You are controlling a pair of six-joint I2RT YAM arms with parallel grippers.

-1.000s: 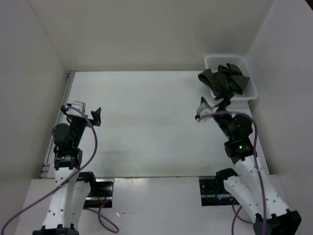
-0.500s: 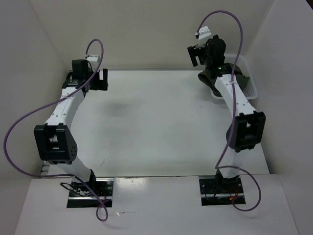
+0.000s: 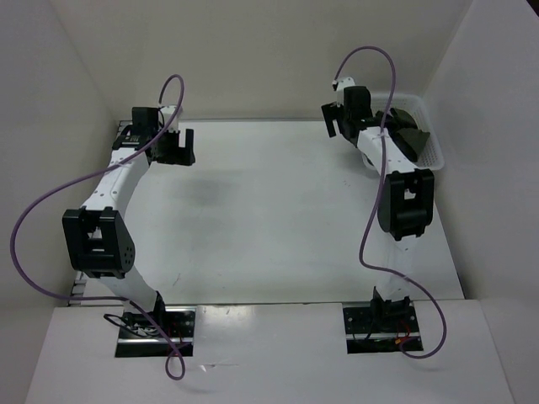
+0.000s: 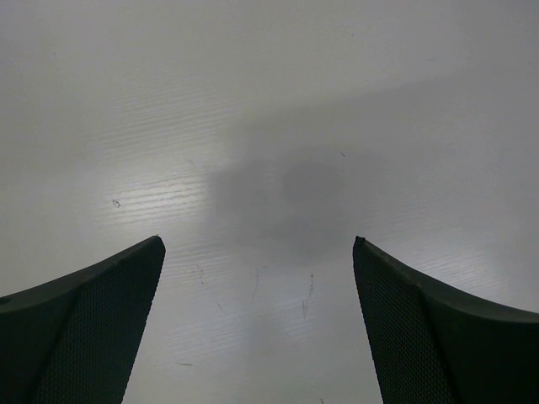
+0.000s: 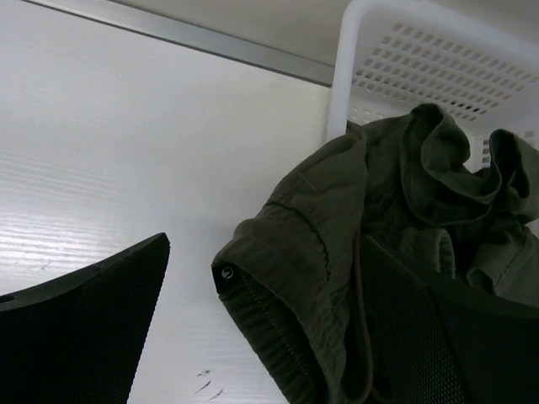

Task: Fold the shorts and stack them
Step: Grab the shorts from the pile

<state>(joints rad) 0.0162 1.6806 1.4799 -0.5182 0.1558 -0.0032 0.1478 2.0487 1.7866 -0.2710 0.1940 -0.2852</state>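
My right gripper has the bunched cloth hanging between its fingers outside the basket's rim. Next it should go down onto the overhanging waistband and close its fingers there.
The dark olive-green shorts (image 5: 337,219) lie crumpled in the white mesh basket (image 5: 421,59), with the elastic waistband hanging over the basket's rim onto the table. My right gripper (image 5: 265,252) is open just above that overhanging waistband; its left finger is over bare table and its right finger is partly behind the cloth. From above, the shorts (image 3: 408,130) fill the basket (image 3: 431,153) at the far right, and the right gripper (image 3: 337,124) hovers at its left edge. My left gripper (image 4: 258,240) is open over bare table at the far left (image 3: 174,147).
The white table (image 3: 269,210) is enclosed by pale walls at the back and on both sides. A metal strip (image 5: 168,34) runs along the back edge. Purple cables loop above both arms.
Both arms have unfolded from near their bases and stretched out to the far side of the table. The right gripper has come down at the shorts' overhanging edge. Both grippers stay open.
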